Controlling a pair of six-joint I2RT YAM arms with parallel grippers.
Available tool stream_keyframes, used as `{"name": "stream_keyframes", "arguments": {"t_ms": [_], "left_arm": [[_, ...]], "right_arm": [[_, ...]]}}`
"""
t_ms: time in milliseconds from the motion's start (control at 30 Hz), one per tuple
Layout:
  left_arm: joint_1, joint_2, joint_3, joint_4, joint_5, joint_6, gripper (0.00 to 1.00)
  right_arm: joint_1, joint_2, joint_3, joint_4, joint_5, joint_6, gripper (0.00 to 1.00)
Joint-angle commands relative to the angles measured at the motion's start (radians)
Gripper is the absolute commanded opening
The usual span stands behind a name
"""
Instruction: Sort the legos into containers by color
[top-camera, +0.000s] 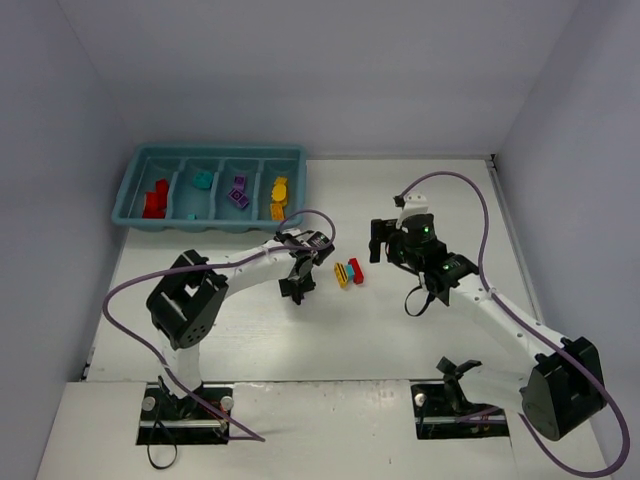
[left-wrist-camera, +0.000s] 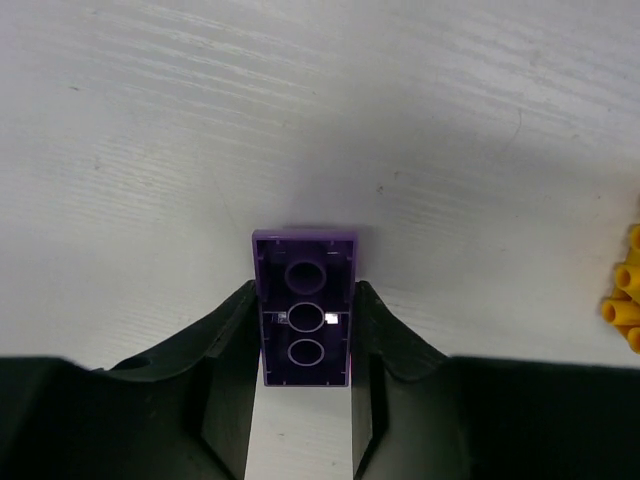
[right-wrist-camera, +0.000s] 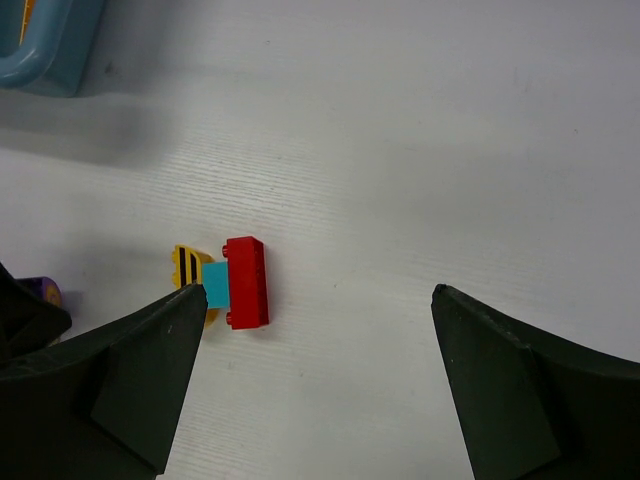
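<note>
My right gripper moves to the left in the top view and down onto the red brick's near end next, as it's the stack's closest piece.
My left gripper is shut on a purple lego brick, seen from its hollow underside, with a finger pressed against each long side just above the white table. In the top view this gripper sits left of a small stacked lego. That stack lies on its side and shows a red brick, a teal piece and a yellow striped piece. My right gripper hangs open above the table, right of the stack and holding nothing. The teal-blue tray at the back left has four containers.
In the tray, red legos, a teal one, purple ones and yellow ones each lie in their own compartment. A yellow piece shows at the right edge of the left wrist view. White walls enclose the table.
</note>
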Motion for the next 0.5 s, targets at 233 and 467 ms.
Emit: {"name": "stream_keyframes", "arguments": {"t_ms": [233, 467], "left_arm": [[0.094, -0.187, 0.220, -0.117, -0.236, 0.320, 0.06], [0.422, -0.096, 0.414, 0.024, -0.096, 0.641, 0.07]], "right_arm": [[-0.032, 0.056, 0.048, 0.048, -0.136, -0.019, 0.90], [-0.040, 0.104, 0.084, 0.023, -0.230, -0.010, 0.90]]}}
